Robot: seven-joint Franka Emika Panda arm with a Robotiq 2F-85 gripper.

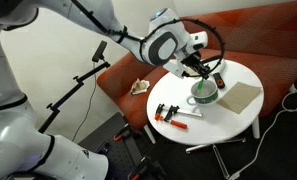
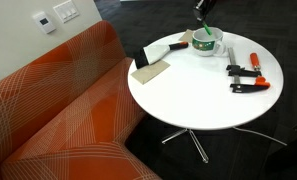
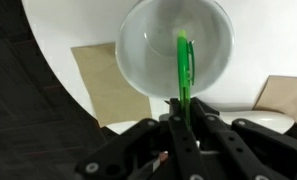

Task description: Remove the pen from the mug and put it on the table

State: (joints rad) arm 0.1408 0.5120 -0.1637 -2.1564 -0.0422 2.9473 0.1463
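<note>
The gripper will next lift the pen, which is still standing in the mug, until it is clear, move toward the sofa over the bare white tabletop, then go down and open.
The pale mug stands on the round white table; it also shows in both exterior views. A green pen stands in the mug, its upper end between my fingers. My gripper is directly above the mug, shut on the pen. In an exterior view the gripper hangs just over the mug; in another exterior view the gripper is at the top edge.
A tan cardboard piece lies beside the mug, also seen in the wrist view. A red-and-black clamp lies on the table. The red-orange sofa is next to the table. A black jointed camera arm stands by the sofa.
</note>
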